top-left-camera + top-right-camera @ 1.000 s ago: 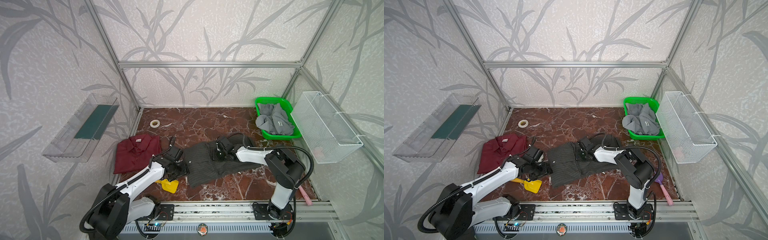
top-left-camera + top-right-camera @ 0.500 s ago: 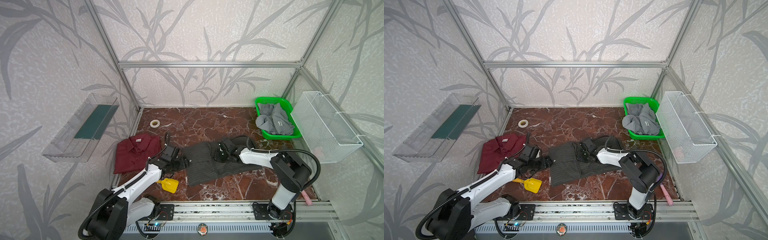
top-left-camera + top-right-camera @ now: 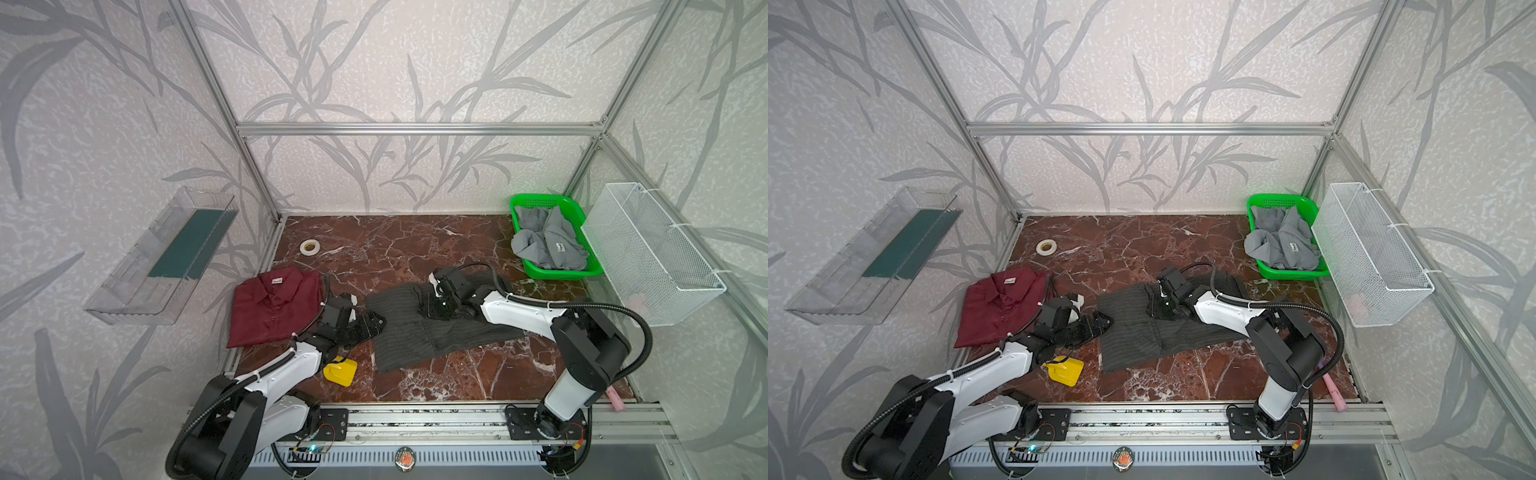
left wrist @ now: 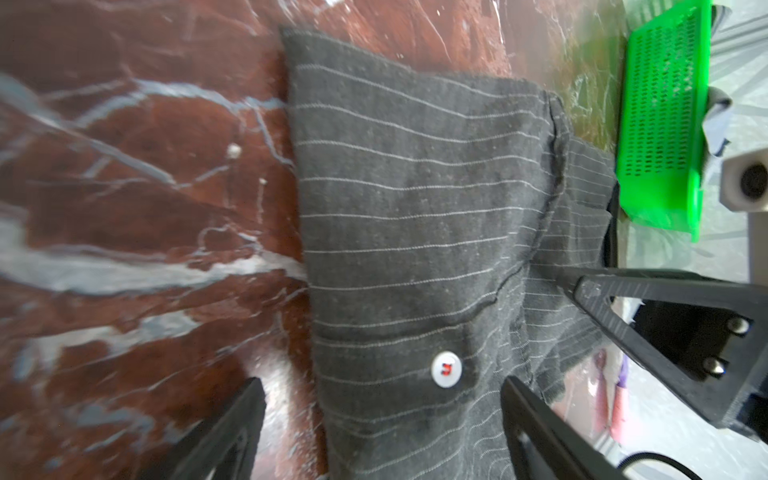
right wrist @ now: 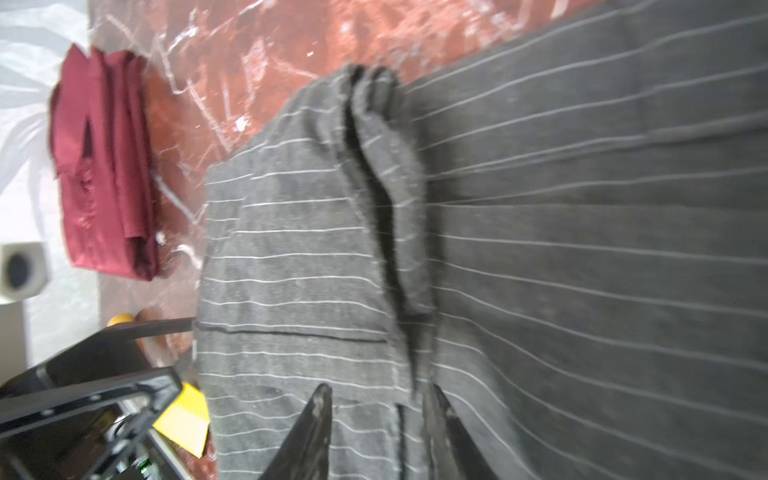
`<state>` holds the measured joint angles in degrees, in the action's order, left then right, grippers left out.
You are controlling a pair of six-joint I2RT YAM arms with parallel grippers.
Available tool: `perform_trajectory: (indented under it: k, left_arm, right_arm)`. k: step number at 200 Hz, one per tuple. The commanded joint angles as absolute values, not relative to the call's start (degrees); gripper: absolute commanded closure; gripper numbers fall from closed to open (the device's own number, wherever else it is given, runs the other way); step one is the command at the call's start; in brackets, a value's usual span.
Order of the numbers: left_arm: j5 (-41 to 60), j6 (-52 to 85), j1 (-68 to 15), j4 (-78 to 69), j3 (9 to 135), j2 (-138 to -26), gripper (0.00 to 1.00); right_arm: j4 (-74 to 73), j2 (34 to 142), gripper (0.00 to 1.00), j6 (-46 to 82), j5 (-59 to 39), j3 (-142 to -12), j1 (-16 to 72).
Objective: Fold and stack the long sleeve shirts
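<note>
The shirt's edge beside the white button is already between my left gripper's fingers, so I will next move the gripper down onto that edge and close its fingers there.
The dark pinstriped shirt (image 3: 432, 336) (image 3: 1154, 332) lies partly folded mid-table. My left gripper (image 3: 374, 322) (image 3: 1105, 322) is at its left edge, open wide; in the left wrist view (image 4: 382, 380) the cuff with a white button (image 4: 446, 369) lies between the jaws. My right gripper (image 3: 432, 309) (image 3: 1158, 309) rests on the shirt's upper middle, open a little (image 5: 377, 388), over a fold seam. The maroon shirt (image 3: 274, 307) (image 3: 1000, 305) (image 5: 104, 174) lies folded at the left. The light grey shirt (image 3: 548, 245) (image 3: 1281, 243) sits crumpled in the green basket (image 3: 540, 203) (image 3: 1279, 200).
A yellow object (image 3: 340, 372) (image 3: 1065, 370) lies by the left arm. A tape roll (image 3: 309, 246) sits at the back left. A white wire basket (image 3: 656, 249) hangs on the right wall and a clear shelf (image 3: 166, 257) on the left. A pink item (image 3: 615, 400) lies front right.
My right gripper's jaws have parted from shut and let go of the pinstriped cloth. My left gripper has opened wider and shifted slightly at the shirt's left edge.
</note>
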<state>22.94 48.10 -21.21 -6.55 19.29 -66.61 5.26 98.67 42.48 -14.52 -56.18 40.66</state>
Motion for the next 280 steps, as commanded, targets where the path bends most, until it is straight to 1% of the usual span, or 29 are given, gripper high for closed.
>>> perform_trajectory:
  k: [1, 27, 49, 84, 113, 129, 151, 192, 197, 206, 210, 215, 233, 243, 261, 280]
  left_arm:
    - [28.54, 49.22, -21.09, -13.43, 18.6, -70.18, 0.11]
    - [29.4, 50.13, -21.18, -15.92, 17.22, -74.06, 0.12]
    - [29.54, 50.93, -21.18, -17.88, 16.08, -75.28, 0.16]
    - [30.37, 52.28, -21.17, -20.55, 14.89, -75.6, 0.24]
    - [30.97, 52.9, -21.18, -22.19, 14.47, -76.03, 0.36]
    - [31.31, 53.45, -21.18, -23.36, 14.47, -76.16, 0.39]
    - [32.92, 55.23, -21.18, -27.44, 14.11, -77.25, 0.49]
    - [35.55, 56.31, -21.26, -31.96, 14.04, -79.75, 0.63]
    - [35.74, 56.54, -21.21, -32.28, 14.05, -79.95, 0.68]
    - [35.89, 56.64, -21.2, -32.28, 14.14, -80.22, 0.84]
    - [35.8, 56.73, -21.2, -32.21, 14.28, -80.22, 0.89]
    - [35.72, 56.7, -21.18, -31.85, 14.41, -80.02, 0.92]
    - [34.62, 55.89, -21.18, -27.15, 15.76, -78.49, 0.95]
    - [33.83, 54.94, -21.18, -22.79, 17.09, -76.81, 1.0]
    - [31.6, 52.49, -21.18, -11.63, 20.94, -72.72, 1.0]
    - [27.62, 48.88, -21.09, 2.13, 25.91, -67.79, 1.0]
  right_arm:
    - [3.56, 100.66, 0.62, 41.05, -16.75, -57.22, 40.96]
    - [4.41, 102.13, 0.62, 40.43, -15.73, -57.3, 40.96]
    - [5.07, 102.79, 0.63, 40.29, -14.57, -56.9, 41.02]
    - [5.11, 103.84, 0.64, 40.46, -13.62, -56.34, 40.98]
    - [4.66, 104.41, 0.65, 40.78, -13.83, -55.94, 41.04]
    - [4.49, 104.5, 0.65, 40.96, -13.85, -55.73, 41.25]
    - [4.47, 104.42, 0.66, 41.13, -13.72, -55.33, 41.53]
    - [4.0, 104.15, 0.66, 41.35, -13.59, -54.58, 41.58]
    - [3.96, 104.18, 0.66, 41.4, -13.55, -54.49, 41.57]
    - [3.78, 104.39, 0.66, 41.53, -13.62, -54.4, 41.71]
    - [3.69, 104.49, 0.66, 41.57, -13.64, -54.39, 41.75]
    - [3.61, 104.59, 0.66, 41.66, -13.71, -54.34, 41.85]
    - [3.6, 104.93, 0.66, 41.92, -13.8, -54.4, 42.25]
    - [3.58, 104.87, 0.66, 42.05, -13.99, -54.49, 42.45]
    - [4.94, 103.48, 0.66, 41.73, -13.77, -55.06, 42.54]
    - [7.58, 99.33, 0.65, 40.25, -11.95, -55.72, 42.13]
